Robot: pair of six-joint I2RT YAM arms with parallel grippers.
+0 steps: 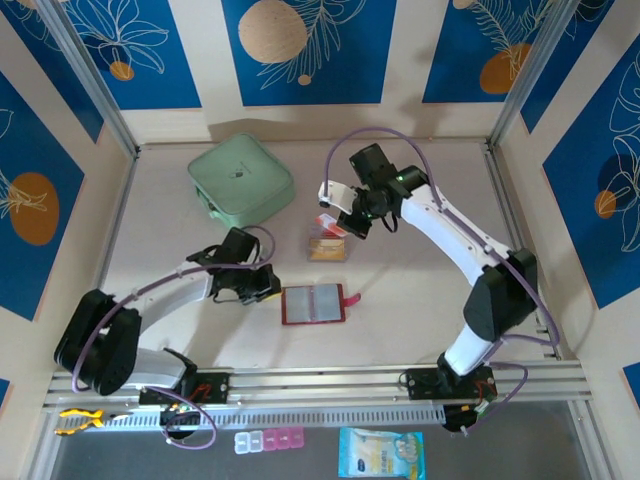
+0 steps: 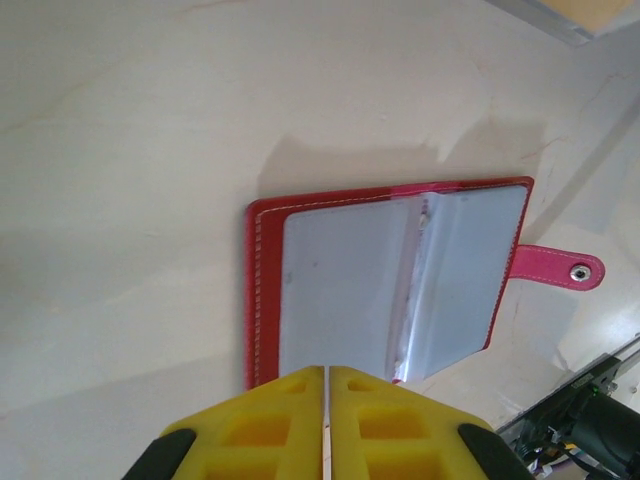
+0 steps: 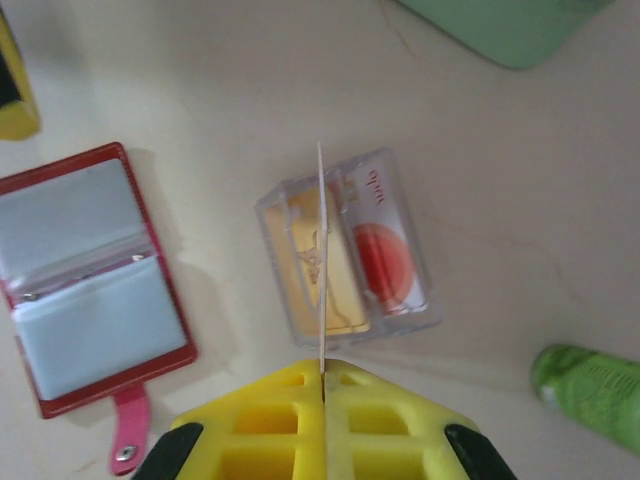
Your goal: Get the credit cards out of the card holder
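Note:
My right gripper will next move across and down over the white card with the red disc to release its card, because the tray already holds others.
The card holder lies open and flat on the table, a dark red wallet with pale clear sleeves and a pink strap tab. My left gripper hangs shut over its left edge with nothing between its fingers. My right gripper is shut on a thin credit card, seen edge-on. That card hangs above a clear plastic tray. In the tray lie a yellow-orange card and a white card with a red disc.
A mint-green square case lies at the back left. A bright green object sits right of the tray. Pale walls and metal rails border the table, and open tabletop lies between the wallet and the tray.

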